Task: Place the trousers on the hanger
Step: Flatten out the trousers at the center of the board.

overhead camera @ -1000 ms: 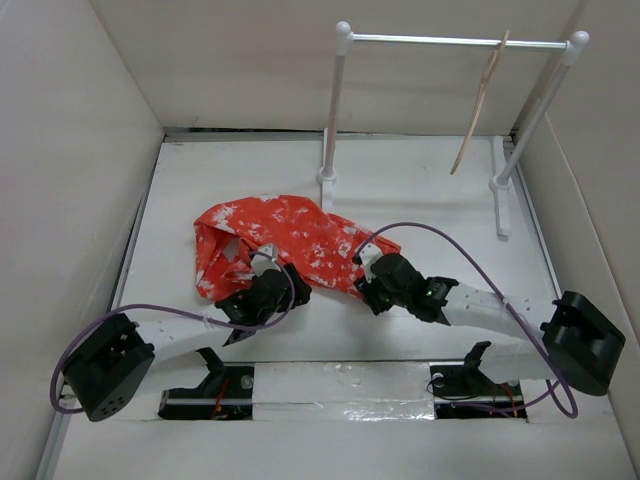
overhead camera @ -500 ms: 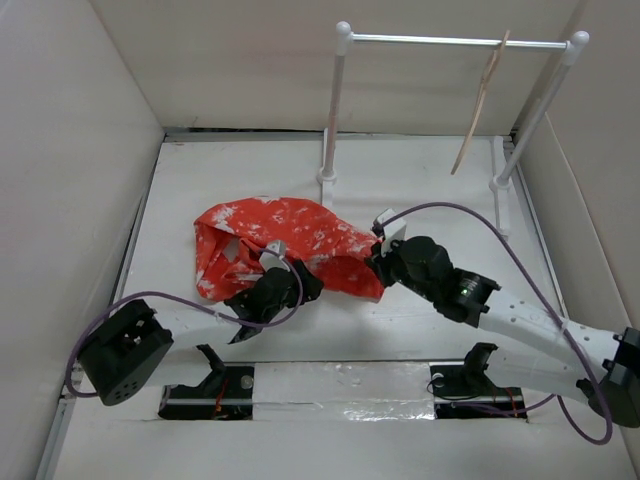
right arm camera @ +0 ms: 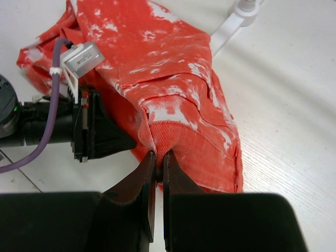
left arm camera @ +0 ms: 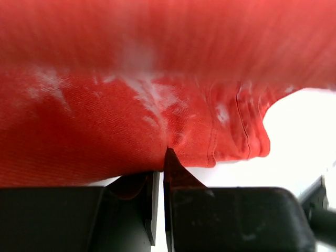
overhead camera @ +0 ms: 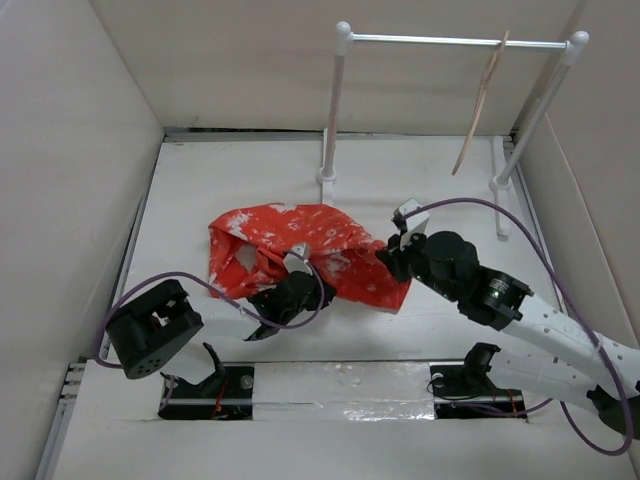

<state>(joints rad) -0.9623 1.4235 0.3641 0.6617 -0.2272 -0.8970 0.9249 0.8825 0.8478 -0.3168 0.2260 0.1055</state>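
Bare table by the hanger-side post (overhead camera: 477, 216) lies outward and right of my right gripper in the top view, so I will pull the bunched fold of the trousers there, lower and release.
The red-orange trousers (overhead camera: 305, 240) lie bunched on the white table, left of centre. At their near edge my left gripper (overhead camera: 303, 288) is shut, and in the left wrist view a fold of the trousers (left arm camera: 157, 94) is pinched at its tips (left arm camera: 161, 157). My right gripper (overhead camera: 393, 258) holds the right end of the heap; its wrist view shows it (right arm camera: 158, 155) shut on a raised fold of the trousers (right arm camera: 178, 121), with the left gripper (right arm camera: 105, 134) just to the left. The pale wooden hanger (overhead camera: 480, 100) hangs tilted from the rail at the back right.
A white tubular rail (overhead camera: 455, 41) on two posts stands at the back, its left foot (overhead camera: 326, 178) just behind the trousers. White walls (overhead camera: 80, 150) close in the table on three sides. Purple cables (overhead camera: 470, 208) loop above both arms.
The left gripper has shut on the cloth and shifted right. The right gripper closed on its fold and moved up, lifting the right end of the trousers.
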